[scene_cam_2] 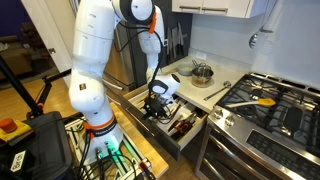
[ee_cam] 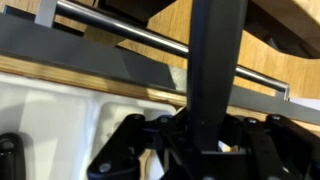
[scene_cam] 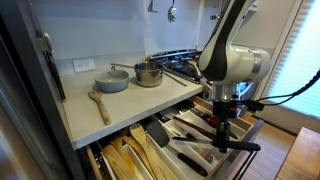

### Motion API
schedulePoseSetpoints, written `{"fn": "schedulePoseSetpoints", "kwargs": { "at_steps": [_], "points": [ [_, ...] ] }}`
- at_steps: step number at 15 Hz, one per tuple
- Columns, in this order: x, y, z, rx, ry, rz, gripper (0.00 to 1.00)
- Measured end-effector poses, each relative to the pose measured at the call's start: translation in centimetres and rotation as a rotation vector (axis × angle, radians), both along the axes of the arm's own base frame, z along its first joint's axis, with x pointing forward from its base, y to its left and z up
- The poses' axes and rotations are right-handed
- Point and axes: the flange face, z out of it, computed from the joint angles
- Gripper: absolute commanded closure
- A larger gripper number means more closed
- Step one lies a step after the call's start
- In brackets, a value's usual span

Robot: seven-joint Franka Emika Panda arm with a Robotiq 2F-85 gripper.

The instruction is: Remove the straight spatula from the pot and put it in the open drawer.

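The straight spatula (ee_cam: 215, 60) needs to move away from the drawer's front edge next. My gripper should then turn slightly over a section of the white tray.
My gripper (scene_cam: 222, 116) hangs low over the open drawer (scene_cam: 250, 126) of dark-handled utensils, also seen in the other exterior view (scene_cam_2: 158, 104). In the wrist view the gripper (ee_cam: 213, 138) is shut on the straight spatula (ee_cam: 215, 60), a dark bar that runs up from between the fingers across the picture. The spatula is plain to see in exterior view 1 but hard to make out in exterior view 2. The shiny steel pot (scene_cam: 148, 73) stands on the counter beside the stove, away from the gripper, and also shows in an exterior view (scene_cam_2: 203, 72).
A pale-grey pan (scene_cam: 112, 80) and a wooden spoon (scene_cam: 98, 103) lie on the counter. Another compartment of the open drawer (scene_cam: 128, 157) holds wooden utensils. A steel handle bar (ee_cam: 120, 26) crosses the wrist view. The stove (scene_cam_2: 270, 105) carries a yellow utensil.
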Motion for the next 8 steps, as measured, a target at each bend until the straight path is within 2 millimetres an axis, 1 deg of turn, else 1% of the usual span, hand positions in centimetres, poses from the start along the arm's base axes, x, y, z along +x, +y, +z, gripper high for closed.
{"fn": "schedulePoseSetpoints", "kwargs": {
  "at_steps": [4, 8],
  "points": [
    [2.8, -1.3, -0.2, 0.008, -0.037, -0.075, 0.98],
    [5.3, -1.5, 0.4, 0.0, -0.09, -0.097, 0.98]
  ]
}}
